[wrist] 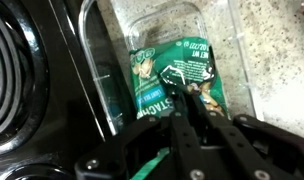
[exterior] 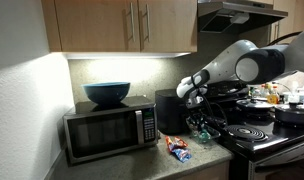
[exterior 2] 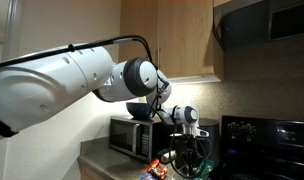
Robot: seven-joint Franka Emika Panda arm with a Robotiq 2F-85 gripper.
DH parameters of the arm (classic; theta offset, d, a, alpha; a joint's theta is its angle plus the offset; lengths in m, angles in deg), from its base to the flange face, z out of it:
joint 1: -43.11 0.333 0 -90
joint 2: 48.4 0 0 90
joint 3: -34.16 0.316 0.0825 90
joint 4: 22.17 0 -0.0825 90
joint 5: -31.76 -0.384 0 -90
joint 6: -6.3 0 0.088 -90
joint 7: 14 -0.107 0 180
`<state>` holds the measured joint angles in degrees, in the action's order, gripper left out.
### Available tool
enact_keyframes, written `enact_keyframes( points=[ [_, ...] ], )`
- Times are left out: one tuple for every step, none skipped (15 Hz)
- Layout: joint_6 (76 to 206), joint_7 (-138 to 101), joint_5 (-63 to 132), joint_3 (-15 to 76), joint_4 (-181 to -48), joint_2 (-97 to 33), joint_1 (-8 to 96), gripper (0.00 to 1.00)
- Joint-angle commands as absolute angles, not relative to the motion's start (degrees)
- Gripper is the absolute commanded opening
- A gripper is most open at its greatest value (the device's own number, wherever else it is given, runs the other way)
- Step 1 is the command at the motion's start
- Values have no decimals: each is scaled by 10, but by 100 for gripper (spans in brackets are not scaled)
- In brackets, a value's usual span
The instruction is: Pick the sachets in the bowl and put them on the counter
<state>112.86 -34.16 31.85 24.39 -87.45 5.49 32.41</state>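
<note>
My gripper lifts the green sachet out of the clear bowl next, then lowers it beside the blue and red sachets already on the counter.
In the wrist view a green sachet (wrist: 170, 62) lies in a small clear bowl (wrist: 240, 62) on the speckled counter (wrist: 277, 60). My gripper (wrist: 192, 108) has its fingers closed together on the sachet's near edge. In both exterior views the gripper (exterior: 200, 122) (exterior 2: 189, 148) hangs low over the counter between the microwave and the stove. Blue and red sachets (exterior: 179, 149) lie on the counter in front of the microwave and also show in an exterior view (exterior 2: 155, 170). The clear bowl can be made out in exterior view 1, beside the stove.
A microwave (exterior: 109, 131) with a large blue bowl (exterior: 107, 94) on top stands at the back of the counter. The black stovetop with coil burners (exterior: 254, 133) (wrist: 12, 70) sits right beside the clear bowl. Cabinets hang above.
</note>
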Motion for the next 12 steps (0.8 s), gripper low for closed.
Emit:
enact_keyframes(
  points=[
    [1157,-330,316,251,-944,-12,333,3],
    [1164,-330,319,249,-968,-35,338,3],
    [1168,-324,319,247,-987,-56,344,3],
    [1168,-315,321,248,-1014,-82,349,3],
    [1162,-305,322,251,-1034,-105,352,3],
    [1162,-302,330,248,-1059,-129,362,3],
    [1159,-300,336,247,-1078,-153,369,3],
    [1156,-296,341,248,-1099,-176,375,3],
    [1154,-294,345,249,-1116,-197,381,3],
    [1151,-293,350,252,-1130,-217,390,3],
    [1150,-292,355,254,-1142,-232,397,3],
    [1151,-294,362,258,-1151,-246,405,3]
  ],
)
